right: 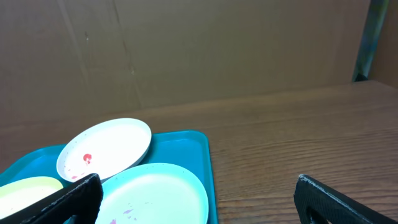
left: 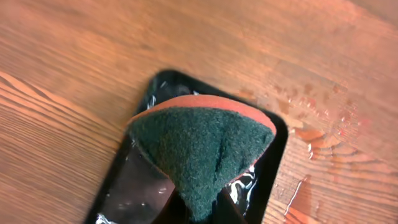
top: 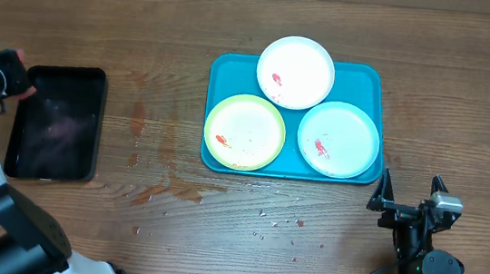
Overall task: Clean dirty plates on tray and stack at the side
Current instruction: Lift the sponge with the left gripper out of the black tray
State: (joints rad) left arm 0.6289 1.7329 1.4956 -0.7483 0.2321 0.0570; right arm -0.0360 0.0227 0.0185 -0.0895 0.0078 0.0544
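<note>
I will next move my left gripper to the right in the overhead view, then down onto the yellow-green plate's middle [top: 244, 130] to let go of the sponge, because red smears that plate.
The turquoise tray [top: 232, 70] holds three plates with red smears: a white plate [top: 296, 72] at the back, a yellow-green rimmed plate [top: 244, 132] front left, and a pale mint plate [top: 339, 139] front right. The right wrist view shows the tray [right: 186, 146], the white plate [right: 106, 148], the mint plate [right: 155, 193] and an edge of the yellow-green plate [right: 28, 188]. My left gripper [left: 205, 214] is shut on a green and orange sponge [left: 202, 149] above a black tray [left: 273, 155]. My right gripper [top: 410, 195] is open and empty, in front of the turquoise tray's right corner.
The black tray [top: 57, 122] lies at the table's left with water in it. Wet patches and droplets [top: 167, 184] mark the wood between the trays. A brown wall [right: 186, 50] stands behind the table.
</note>
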